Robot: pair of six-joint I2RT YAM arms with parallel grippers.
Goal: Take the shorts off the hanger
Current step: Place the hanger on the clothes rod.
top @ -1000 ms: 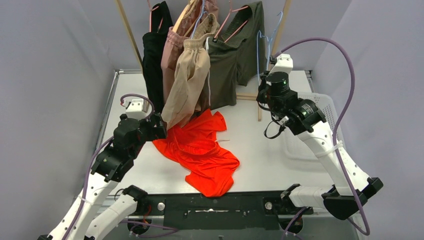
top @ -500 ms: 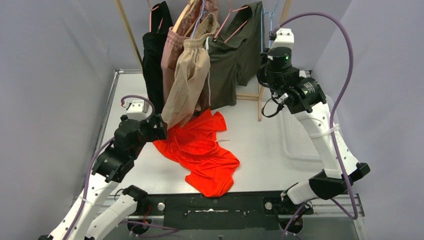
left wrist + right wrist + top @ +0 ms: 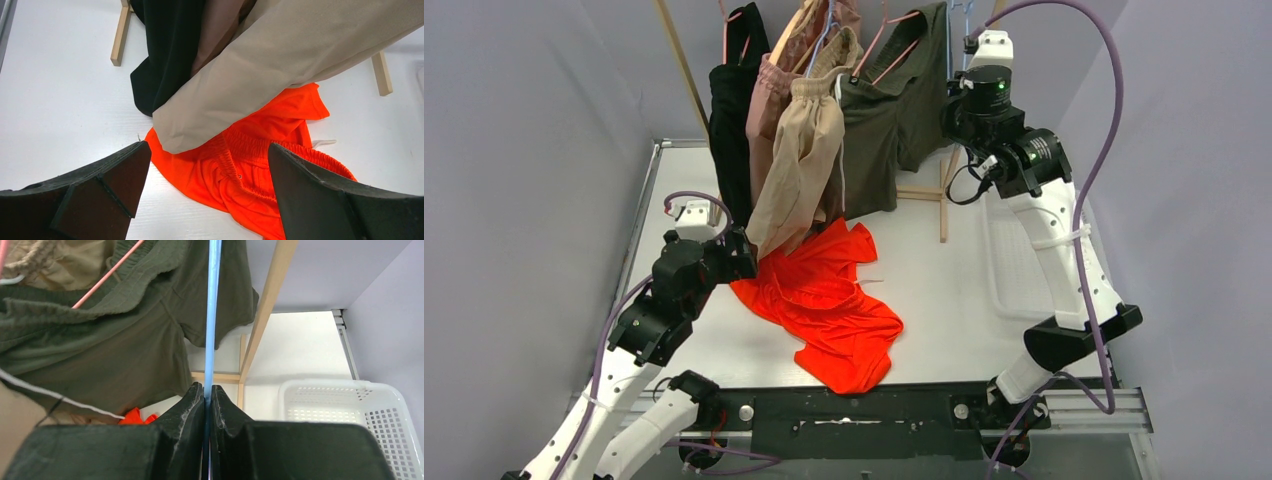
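I should lower my right gripper a little next, move it slightly outward and then release the light-blue hanger, because the orange shorts are already on the tabletop.
Bright orange shorts lie crumpled on the white table, off any hanger. My left gripper hovers open at their left edge. In the left wrist view the orange shorts sit between and beyond its spread fingers. Beige shorts, dusty pink shorts and dark olive green shorts hang on the rack. My right gripper is raised at the rack's right end, shut on a bare light-blue hanger next to the olive shorts.
A black garment hangs at the rack's left end. The wooden rack has slanted posts and a foot bar on the table. A white perforated basket stands at the right, behind my right arm.
My right arm has lifted up and back toward the rack's rail with the blue hanger in its grip. The left arm and the orange shorts have stayed still.
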